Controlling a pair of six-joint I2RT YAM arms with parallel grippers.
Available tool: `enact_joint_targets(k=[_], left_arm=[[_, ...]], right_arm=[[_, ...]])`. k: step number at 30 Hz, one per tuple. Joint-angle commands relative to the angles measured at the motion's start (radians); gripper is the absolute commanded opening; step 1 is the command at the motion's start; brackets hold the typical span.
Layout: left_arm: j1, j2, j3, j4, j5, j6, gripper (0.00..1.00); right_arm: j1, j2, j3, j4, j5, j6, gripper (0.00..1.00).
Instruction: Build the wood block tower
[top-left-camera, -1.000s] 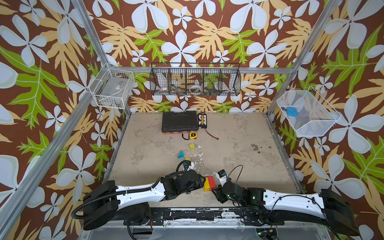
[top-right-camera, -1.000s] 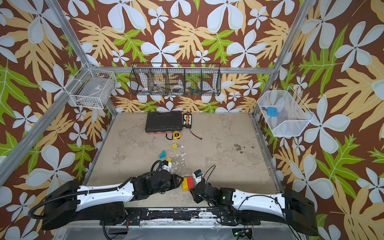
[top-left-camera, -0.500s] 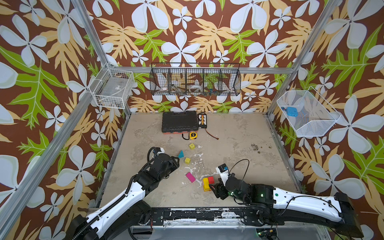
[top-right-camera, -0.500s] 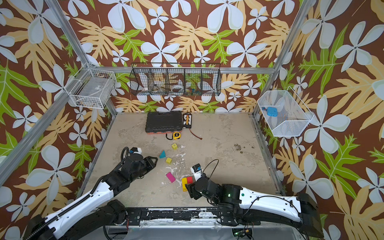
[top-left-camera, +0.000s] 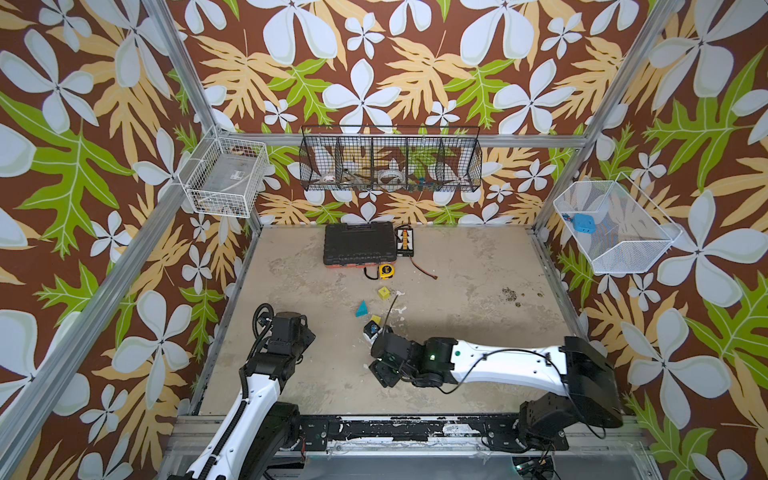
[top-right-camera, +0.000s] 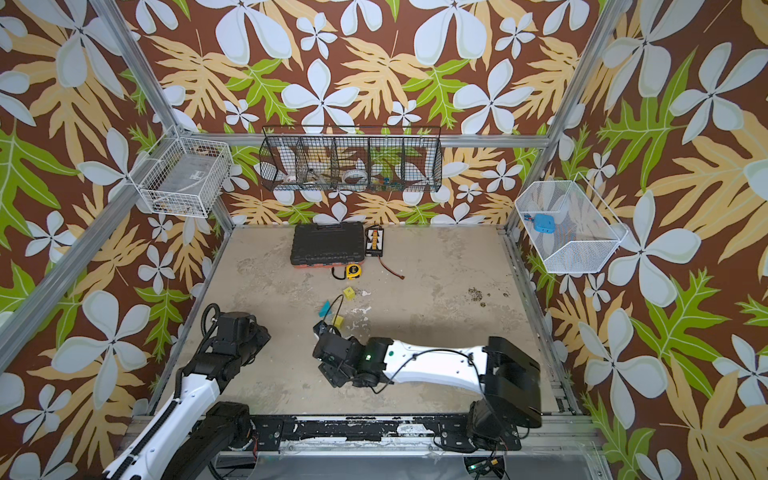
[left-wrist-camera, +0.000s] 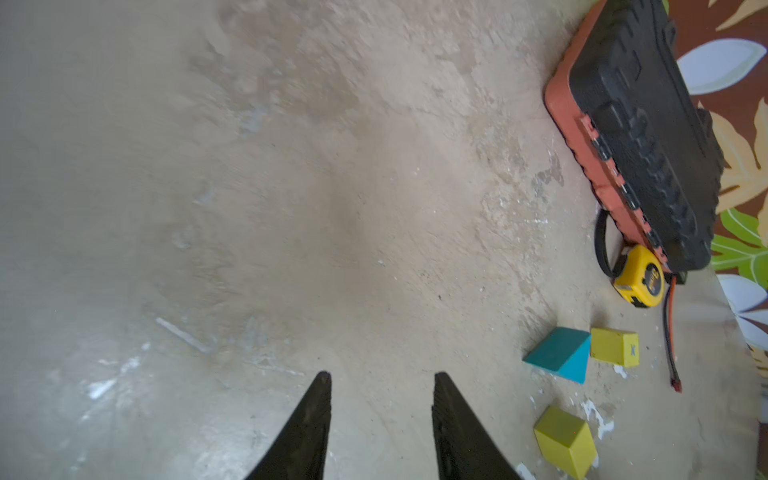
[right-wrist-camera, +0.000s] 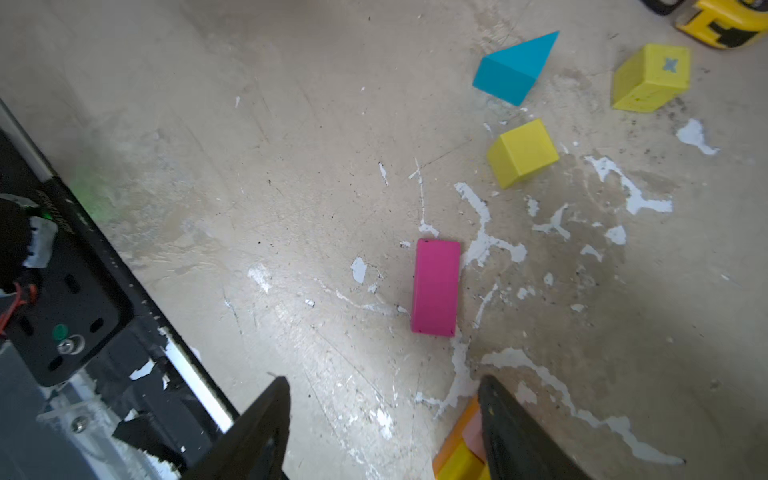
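The magenta brick's long sides get one finger of my right gripper each next, as it moves down and onward, because both fingers are still above the table and short of the brick.
In the right wrist view my right gripper (right-wrist-camera: 380, 386) is open over bare floor, a little short of a magenta brick (right-wrist-camera: 436, 286) lying flat. Orange, yellow and pink blocks of the tower (right-wrist-camera: 459, 453) show at the frame edge, against the inner side of one finger. A teal wedge (right-wrist-camera: 515, 68) (top-left-camera: 361, 309) and two yellow cubes (right-wrist-camera: 521, 151) (right-wrist-camera: 650, 79) lie farther off. Both top views hide the tower and the magenta brick under the right arm (top-left-camera: 415, 357) (top-right-camera: 353, 357). My left gripper (left-wrist-camera: 380, 376) is open and empty, off to the left of the blocks.
A yellow tape measure (top-left-camera: 386, 270) and a black case (top-left-camera: 359, 245) lie at the back of the floor, with a thin red cable (top-left-camera: 422, 270) beside them. Wire baskets (top-left-camera: 390, 164) hang on the walls. The black front rail (right-wrist-camera: 124, 332) runs close beside the right gripper.
The left arm has drawn back to the left, away from the blocks. The right arm has swung left over the stack and the magenta brick, and its jaws have opened wider.
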Motion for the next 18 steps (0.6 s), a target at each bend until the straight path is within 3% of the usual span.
enact_joint_targets(k=[1, 10, 18], left_arm=[[0.002, -0.047, -0.038, -0.014, -0.138, -0.003, 0.43], [0.003, -0.137, -0.101, 0.017, -0.169, -0.024, 0.42], [0.003, -0.148, -0.112, 0.013, -0.146, -0.02, 0.42]], right_arm=[[-0.02, 0.085, 0.068, -0.059, -0.018, -0.054, 0.71], [-0.081, 0.291, 0.209, -0.11, -0.038, -0.077, 0.71], [-0.124, 0.332, 0.196, -0.094, -0.054, -0.077, 0.67]])
